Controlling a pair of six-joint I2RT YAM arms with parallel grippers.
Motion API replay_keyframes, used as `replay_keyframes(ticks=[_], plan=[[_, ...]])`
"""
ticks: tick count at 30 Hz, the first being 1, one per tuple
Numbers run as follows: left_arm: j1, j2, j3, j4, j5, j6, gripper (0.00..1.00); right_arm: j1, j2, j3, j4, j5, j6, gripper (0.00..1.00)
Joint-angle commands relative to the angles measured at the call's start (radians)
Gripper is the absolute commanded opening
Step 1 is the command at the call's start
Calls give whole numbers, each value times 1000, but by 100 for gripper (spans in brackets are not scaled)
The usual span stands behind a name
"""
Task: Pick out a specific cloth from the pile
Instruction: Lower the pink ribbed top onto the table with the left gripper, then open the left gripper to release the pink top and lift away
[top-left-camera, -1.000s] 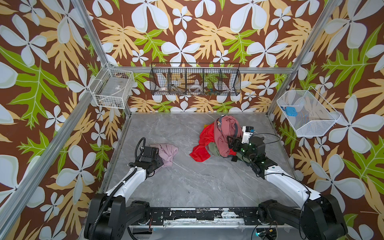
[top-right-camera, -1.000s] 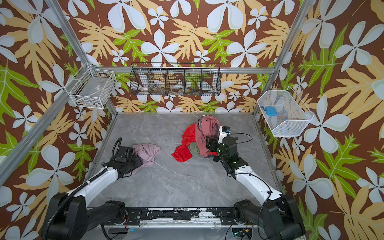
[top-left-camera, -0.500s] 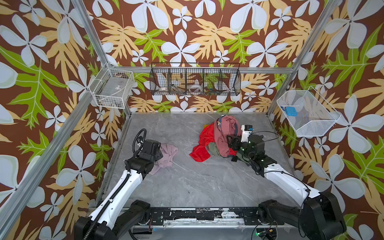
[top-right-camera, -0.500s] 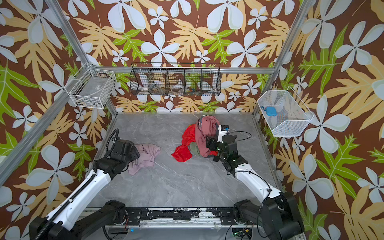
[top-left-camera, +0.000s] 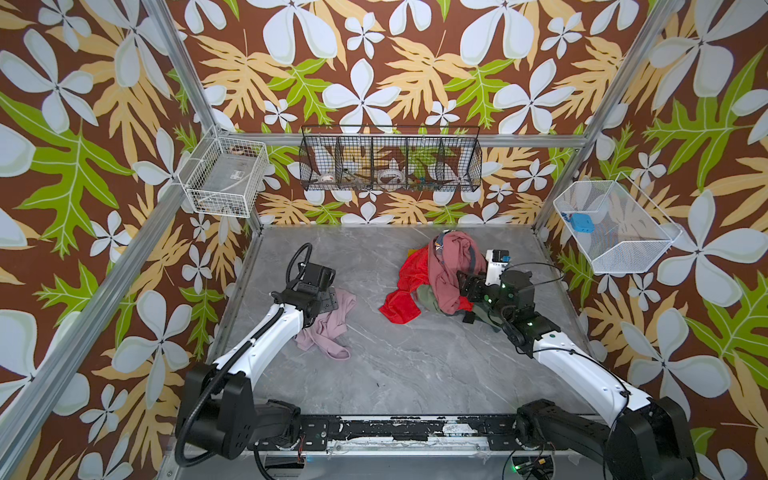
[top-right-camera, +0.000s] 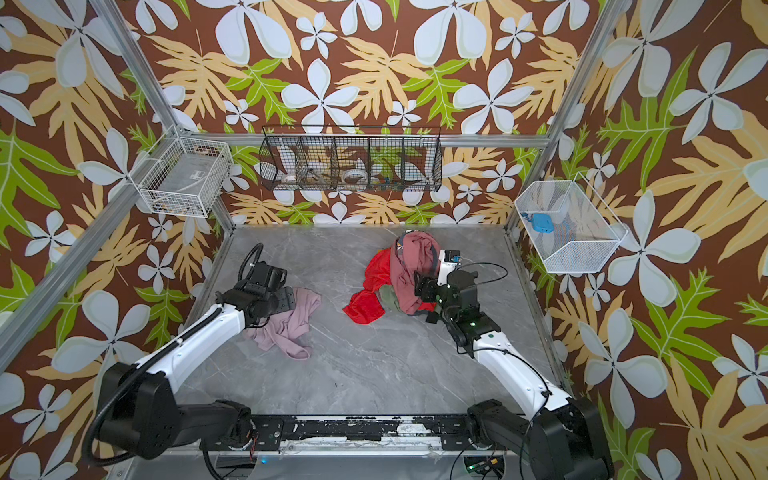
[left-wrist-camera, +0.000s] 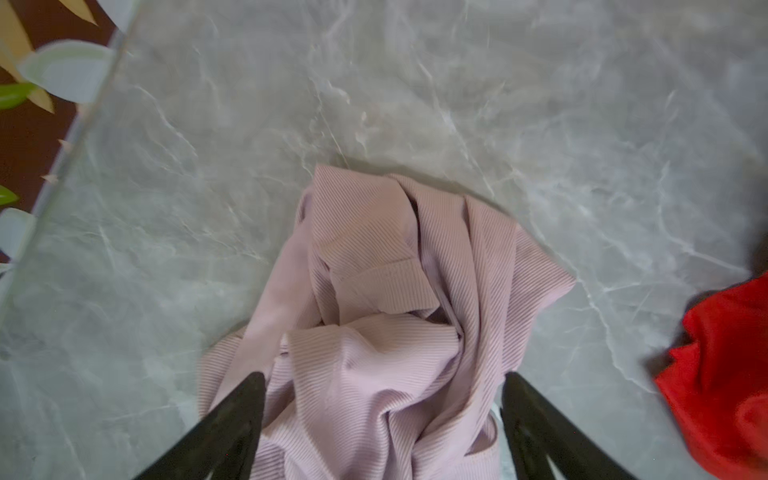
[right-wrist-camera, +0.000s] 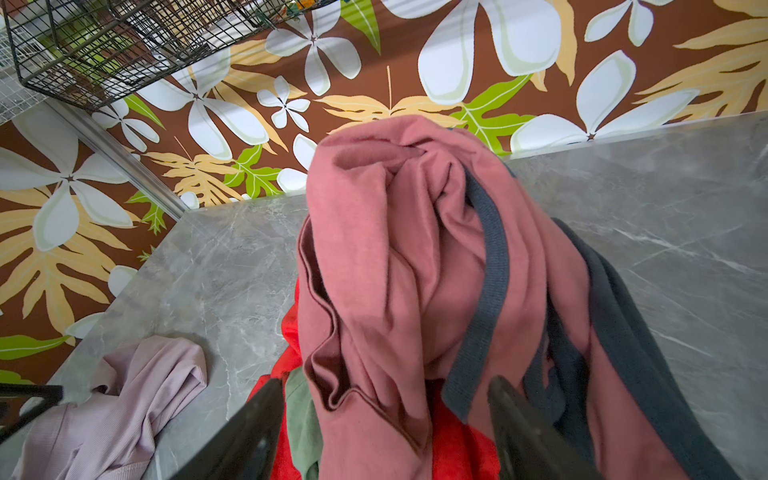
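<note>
The bunched folds of the lilac garment (top-left-camera: 327, 321) (left-wrist-camera: 374, 424) lie below my left gripper's spread fingers, which already straddle that fabric, so those open fingers need to lower onto it next.
The cloth (top-left-camera: 328, 328) (top-right-camera: 291, 324) is a pale lilac ribbed garment, crumpled on the grey table at the left, apart from the pile. My left gripper (top-left-camera: 321, 300) (left-wrist-camera: 382, 378) hovers over it, open, its black fingers (left-wrist-camera: 232, 415) spread to either side of the fabric (left-wrist-camera: 395, 291). The pile (top-left-camera: 440, 282) (top-right-camera: 405, 274) stands right of centre: a dusty-rose garment (right-wrist-camera: 395, 249) with a grey-blue band on top, bright red cloth (top-left-camera: 399, 307) and olive green below. My right gripper (top-left-camera: 463, 286) (right-wrist-camera: 385, 383) is open, held close up to the pile with nothing gripped between its spread jaws.
A black wire basket (top-left-camera: 390, 160) hangs on the back wall. A white wire basket (top-left-camera: 226, 176) is at the left corner, and a white mesh basket (top-left-camera: 611, 224) with a blue item is on the right wall. Bare marble table (top-left-camera: 415, 374) lies in front.
My left gripper has opened wider and lifted a little. The lilac cloth has dropped and spread out toward the front. The right arm has hardly moved.
</note>
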Motion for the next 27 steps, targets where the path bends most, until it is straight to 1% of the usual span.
replay_keyframes(ticks=[1,7,10,12,13,14,15,17,20,22,27], plan=[[7,72,-20,47,67,29,90,2,-10,-6,-12,7,-15,77],[12,213,-31,108,129,35,89,2,-20,-3,-28,10,-28,77],[12,277,-31,126,109,39,86,2,-24,-4,-32,13,-32,77],[12,310,-29,138,113,47,81,2,-27,-6,-34,16,-31,77],[12,324,-27,142,113,53,77,2,-30,-7,-35,19,-32,77],[12,335,-25,146,115,58,71,2,-31,-7,-38,21,-33,77],[12,342,-25,151,117,60,63,2,-33,-7,-40,23,-34,77],[15,345,-21,160,123,63,41,2,-37,-6,-42,28,-33,78],[24,317,-27,192,151,60,15,2,-40,-7,-46,31,-34,78],[29,291,-19,200,155,60,1,2,-43,-5,-47,36,-34,77],[32,224,48,217,143,97,0,2,-42,-3,-43,37,-34,77]])
